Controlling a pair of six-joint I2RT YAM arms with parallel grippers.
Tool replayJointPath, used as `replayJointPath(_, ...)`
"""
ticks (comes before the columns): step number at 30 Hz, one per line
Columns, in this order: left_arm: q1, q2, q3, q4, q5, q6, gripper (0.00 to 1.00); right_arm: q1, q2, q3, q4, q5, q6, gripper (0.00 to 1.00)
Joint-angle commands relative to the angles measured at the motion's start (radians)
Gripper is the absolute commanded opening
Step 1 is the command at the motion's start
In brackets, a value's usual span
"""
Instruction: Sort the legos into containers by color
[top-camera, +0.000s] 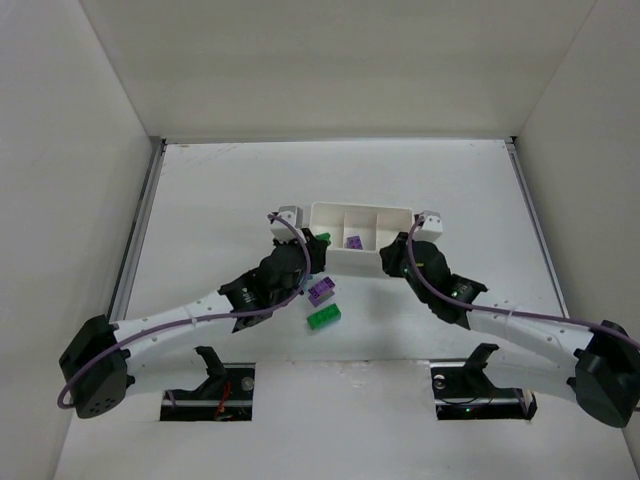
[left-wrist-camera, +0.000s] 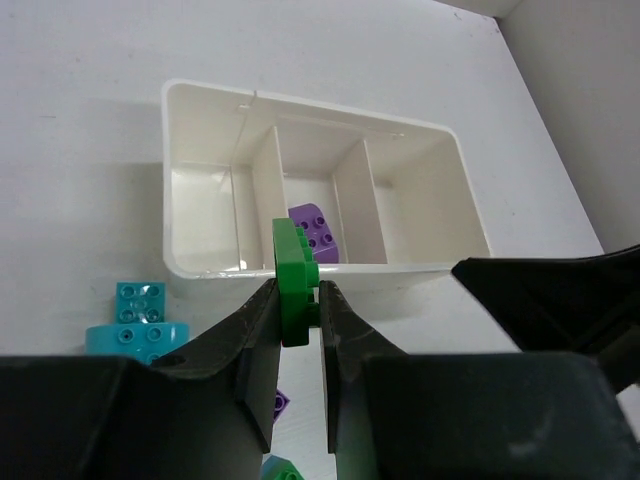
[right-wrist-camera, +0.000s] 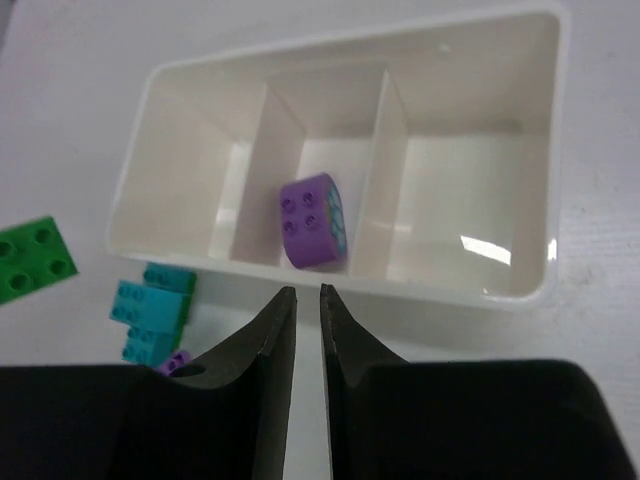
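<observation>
The robot's left gripper will next move outward and to the right in the top view and let go over the container beyond the purple lego (top-camera: 391, 227) (left-wrist-camera: 428, 208), because that container is empty.
My left gripper (left-wrist-camera: 297, 285) is shut on a green lego (left-wrist-camera: 293, 265) held on edge, just in front of the near wall of the white tray (left-wrist-camera: 200, 95). From above, that gripper (top-camera: 318, 247) sits at the tray's (top-camera: 330, 212) front left corner. A purple lego (right-wrist-camera: 312, 220) lies in the middle container, also seen as the purple lego (top-camera: 354, 242) from above. My right gripper (right-wrist-camera: 308, 295) is shut on nothing, just short of the tray's (right-wrist-camera: 330, 285) near wall below that middle container, at the front right of the tray (top-camera: 395, 258).
Cyan legos (left-wrist-camera: 135, 320) lie on the table by the tray's front left corner. A loose purple lego (top-camera: 321, 291) and a green one (top-camera: 323, 317) lie nearer the bases. A green lego (right-wrist-camera: 32, 258) shows at the right wrist view's left edge. White walls enclose the table.
</observation>
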Motion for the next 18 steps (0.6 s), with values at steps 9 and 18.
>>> replayJointPath(9,-0.022,0.207,0.199,0.113,0.104,0.024,0.1,-0.015,0.194,-0.018,0.082,-0.075,0.071,0.27)
replayJointPath(18,0.008,0.154,0.19,0.113,0.079,0.058,0.11,-0.049,0.398,0.117,0.238,-0.11,0.075,0.29)
